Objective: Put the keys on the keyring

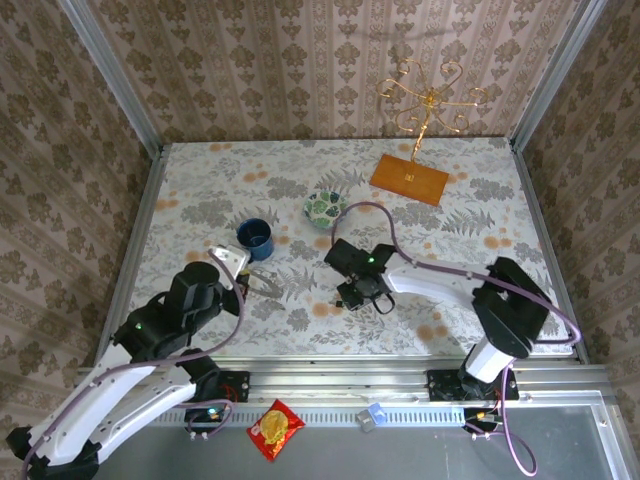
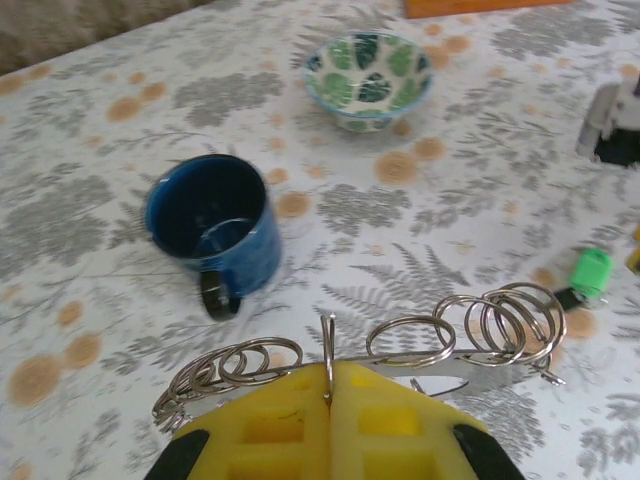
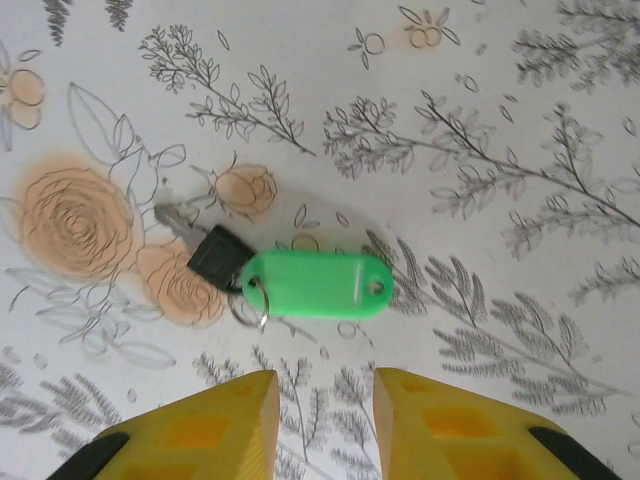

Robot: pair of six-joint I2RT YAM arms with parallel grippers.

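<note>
The small split ring [image 3: 253, 310] pokes out past the black key head and green tag [image 3: 316, 285]. My right gripper moves toward it and down over its wire next.
My left gripper [image 2: 328, 375] is shut on the keyring [image 2: 430, 352], a grey metal ring seen edge-on, held well above the table, with several small split rings threaded on it. From above, the keyring [image 1: 265, 284] pokes out ahead of the left gripper [image 1: 243, 268]. A black-headed key [image 3: 217, 256] with a short metal blade lies flat on the cloth. A small split ring joins it to a green oval tag [image 3: 316, 285]. My right gripper [image 3: 325, 385] hangs open just short of the tag, touching nothing. The green tag [image 2: 590, 270] lies to the keyring's right.
A blue mug [image 1: 255, 238] stands just beyond the left gripper, with a green-patterned bowl [image 1: 324, 208] farther back. An orange board [image 1: 409, 179] and a gold wire stand [image 1: 428, 100] are at the back right. A snack packet [image 1: 276, 429] lies off the table's near edge.
</note>
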